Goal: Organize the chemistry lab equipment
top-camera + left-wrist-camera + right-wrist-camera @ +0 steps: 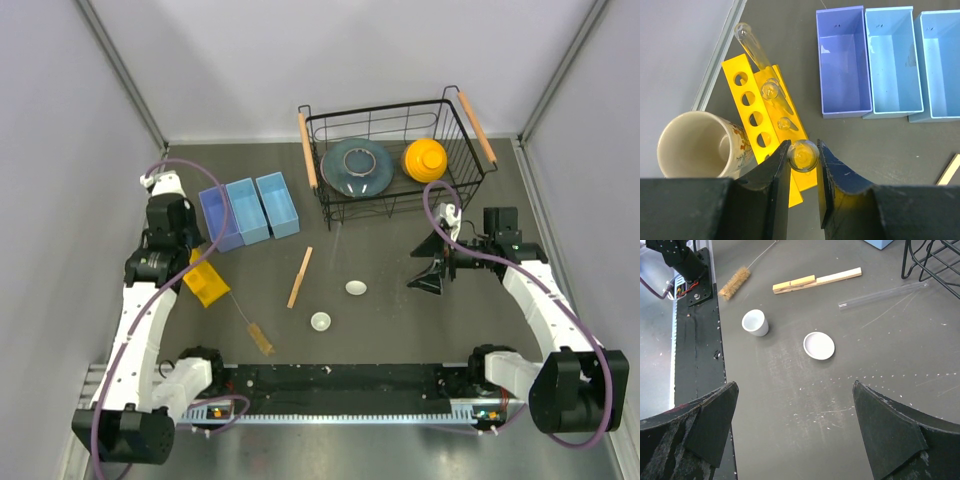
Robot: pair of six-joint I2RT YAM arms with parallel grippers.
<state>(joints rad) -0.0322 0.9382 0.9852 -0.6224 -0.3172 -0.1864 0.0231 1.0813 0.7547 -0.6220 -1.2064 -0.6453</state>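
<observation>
The left gripper lowers the test tube [803, 156] over the near part of the yellow rack's bin-side row next, then releases it.
My left gripper [803, 148] is shut on a clear glass test tube [803, 156], seen end-on above a yellow test tube rack [751, 114] that holds other tubes [771, 90]. In the top view the gripper [195, 264] is over the rack [207, 285]. My right gripper [794, 386] is open and empty above bare table, in the top view [432, 276] at centre right. Beyond it lie a flat white dish [819, 345], a small white cup [755, 322], a tan wooden stick [816, 280], a wire brush [735, 283] and a clear rod [882, 295].
Three light-blue bins [892, 62] stand side by side right of the rack. A cream mug [692, 145] lies left of it. A black wire basket [400, 206] at the back holds a blue-grey plate [356, 167] and a yellow bowl [425, 158].
</observation>
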